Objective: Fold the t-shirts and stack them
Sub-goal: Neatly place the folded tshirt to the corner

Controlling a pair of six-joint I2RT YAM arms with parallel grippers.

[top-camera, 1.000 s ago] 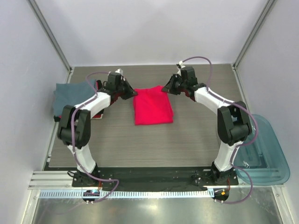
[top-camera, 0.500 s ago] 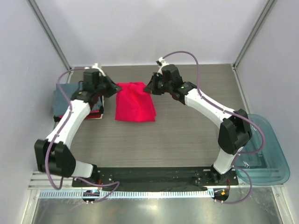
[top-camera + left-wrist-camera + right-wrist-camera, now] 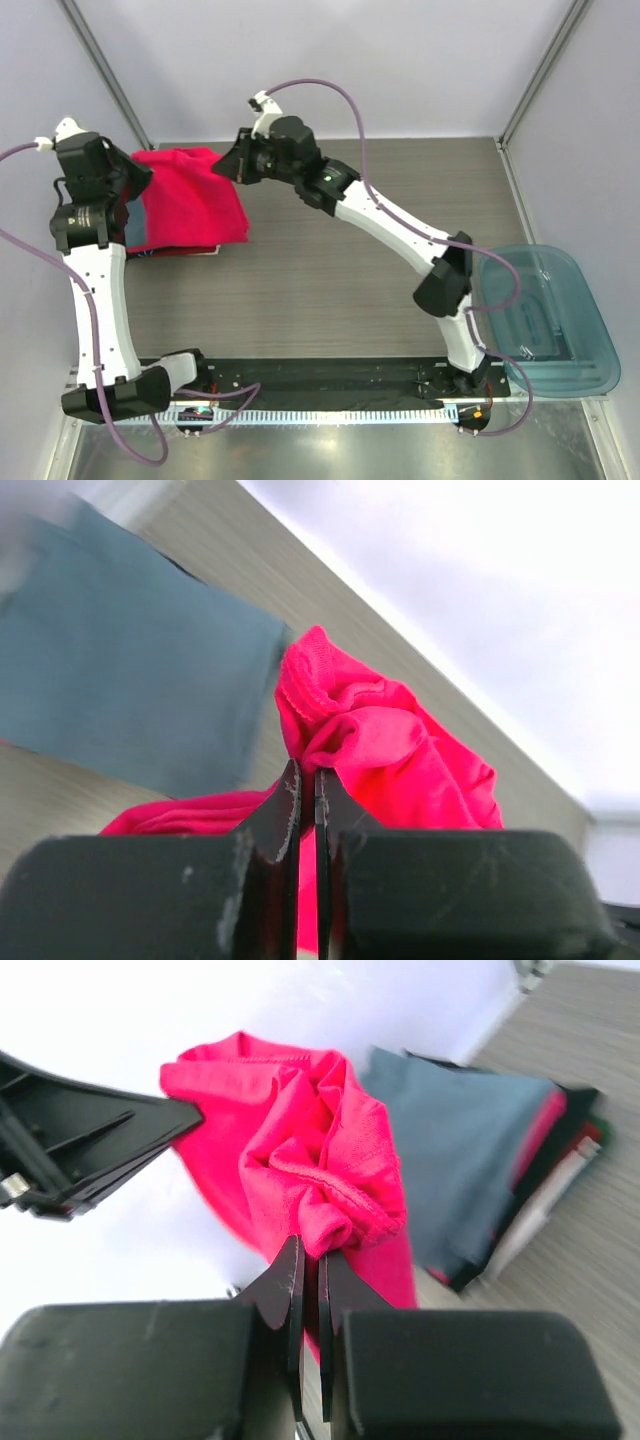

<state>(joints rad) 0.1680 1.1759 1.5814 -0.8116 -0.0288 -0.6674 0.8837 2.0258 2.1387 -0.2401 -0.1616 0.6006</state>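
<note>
I should move my right gripper down and to the left in the top view next and let go of the red-pink t-shirt's corner, because the slate blue-grey t-shirt (image 3: 136, 222) (image 3: 470, 1155) is below it on that side.
The folded bright red-pink t-shirt (image 3: 192, 197) hangs between my two grippers over the stack at the far left. My left gripper (image 3: 132, 172) is shut on its left far corner, seen bunched at the jaws in the left wrist view (image 3: 330, 725). My right gripper (image 3: 232, 168) is shut on its right far corner, seen in the right wrist view (image 3: 325, 1210). The slate blue-grey t-shirt (image 3: 470, 1155) lies on top of the stack, mostly hidden in the top view, and shows below in the left wrist view (image 3: 120, 670). Red and dark t-shirts (image 3: 545, 1145) lie under it.
A translucent teal plastic tub (image 3: 545, 320) sits off the table's right edge. White enclosure walls stand close behind and left of the stack. The wood-grain table (image 3: 350, 290) spreads to the right of the stack.
Both grippers have carried the red-pink t-shirt leftward from the table's far middle to over the stack at the left. Both arms have stretched far left.
</note>
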